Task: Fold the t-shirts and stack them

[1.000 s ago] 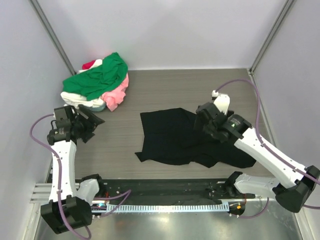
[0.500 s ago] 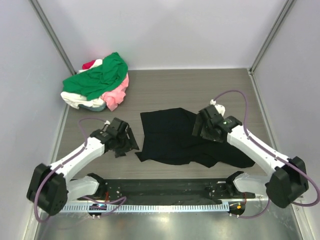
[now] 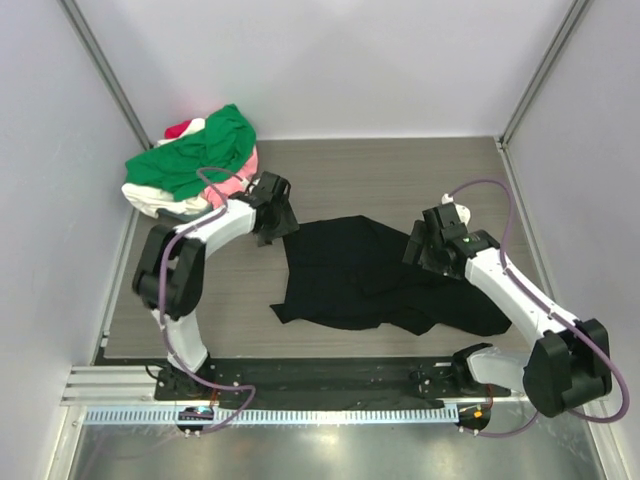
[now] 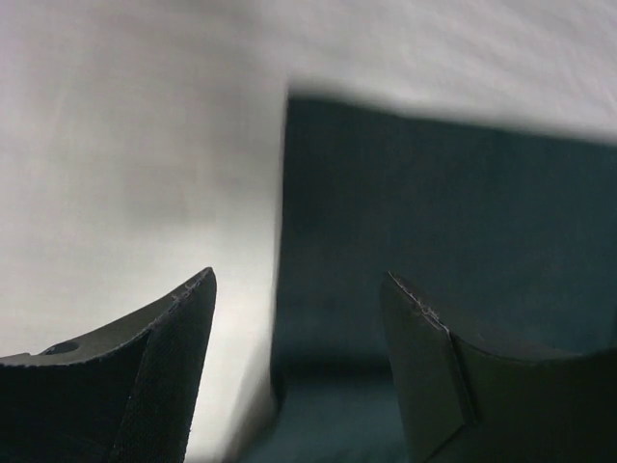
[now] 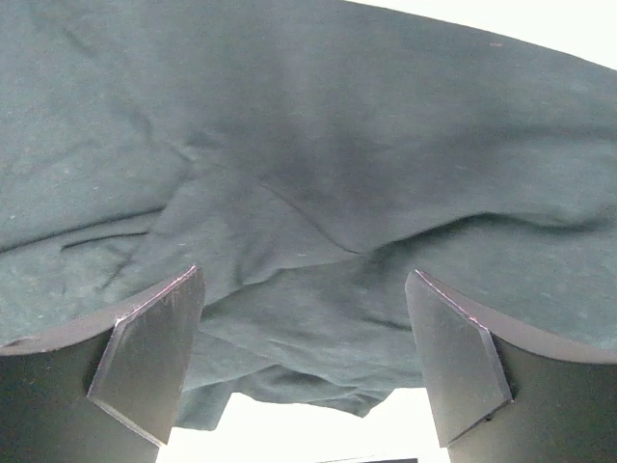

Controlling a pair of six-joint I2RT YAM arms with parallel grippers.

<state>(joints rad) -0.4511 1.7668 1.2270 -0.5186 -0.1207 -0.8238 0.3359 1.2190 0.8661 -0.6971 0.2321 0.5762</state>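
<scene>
Next, my right gripper moves to the left in the top view and lowers onto the wrinkled middle of the black t-shirt, as folds bunch there.
A large black t-shirt lies crumpled in the middle of the table. My left gripper is open at its far left corner; in the left wrist view the black cloth lies between and beyond the fingers, its edge against pale table. My right gripper is open above the shirt's far right part; the right wrist view shows wrinkled black cloth between the fingers. A pile of shirts sits at the far left: green on top, pink, white, red.
Grey walls close the table on three sides, with metal posts in the back corners. A black rail runs along the near edge by the arm bases. The wooden tabletop shows behind the black shirt.
My left arm swung from the left side across to the black shirt's far left corner. My right gripper shifted slightly right and stays over the shirt's right part.
</scene>
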